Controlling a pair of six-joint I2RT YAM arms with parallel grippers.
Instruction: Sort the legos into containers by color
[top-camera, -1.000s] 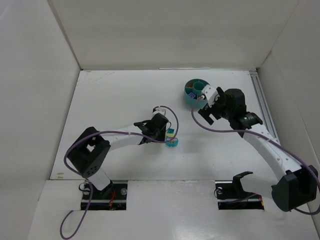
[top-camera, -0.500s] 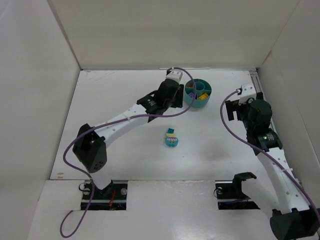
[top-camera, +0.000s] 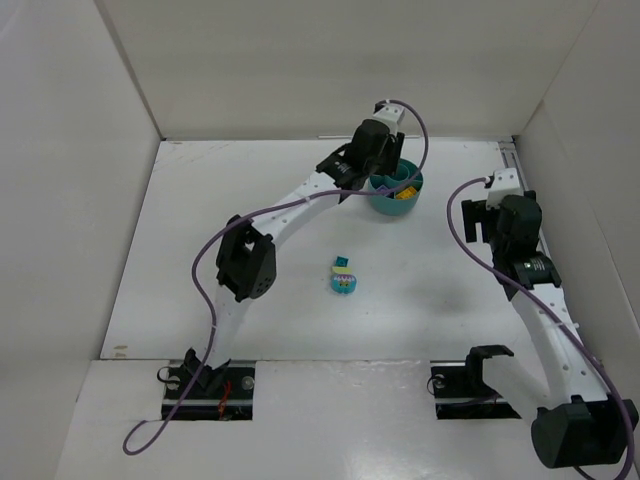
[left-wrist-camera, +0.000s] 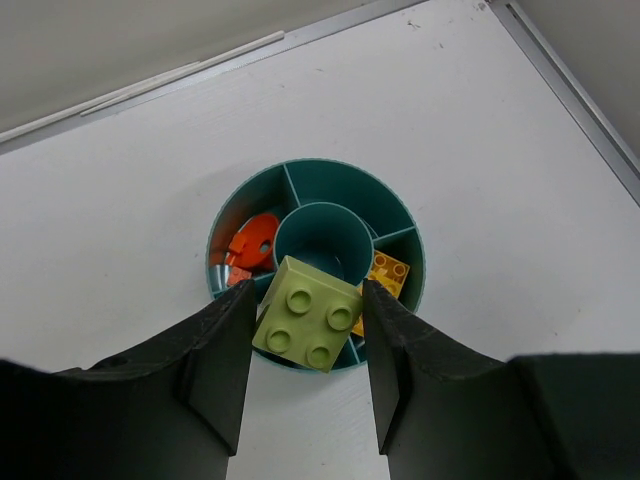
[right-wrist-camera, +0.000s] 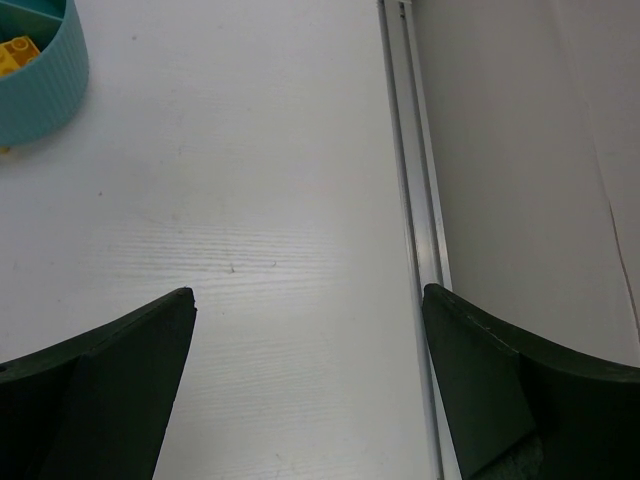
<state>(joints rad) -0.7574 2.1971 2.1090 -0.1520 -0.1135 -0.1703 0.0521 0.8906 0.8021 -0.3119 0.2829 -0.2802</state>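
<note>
My left gripper lowers over the tub's round middle cup (top-camera: 400, 172) (left-wrist-camera: 325, 237) and releases the light green brick inside next, because orange-red and yellow pieces sit in wedges beside it.
My left gripper (left-wrist-camera: 305, 325) is shut on a light green brick (left-wrist-camera: 308, 315) and holds it above the round teal tub (left-wrist-camera: 400, 215), over its near rim. In the tub lie orange-red bits (left-wrist-camera: 250, 245) in the left wedge and a yellow brick (left-wrist-camera: 387, 272) in the right wedge. In the top view the left gripper (top-camera: 372, 152) hangs over the tub (top-camera: 400, 192) at the back. A small heap of teal, yellow and light blue pieces (top-camera: 343, 278) lies mid-table. My right gripper (right-wrist-camera: 305, 300) is open and empty over bare table, right of the tub (right-wrist-camera: 35, 85).
A metal rail (right-wrist-camera: 415, 200) runs along the table's right edge by the wall. White walls enclose the table on the left, back and right. The right arm (top-camera: 515, 235) stands near the right wall.
My left gripper has gone from the heap mid-table to over the tub, carrying the light green brick. My right arm has drawn back from the tub to the right side.
</note>
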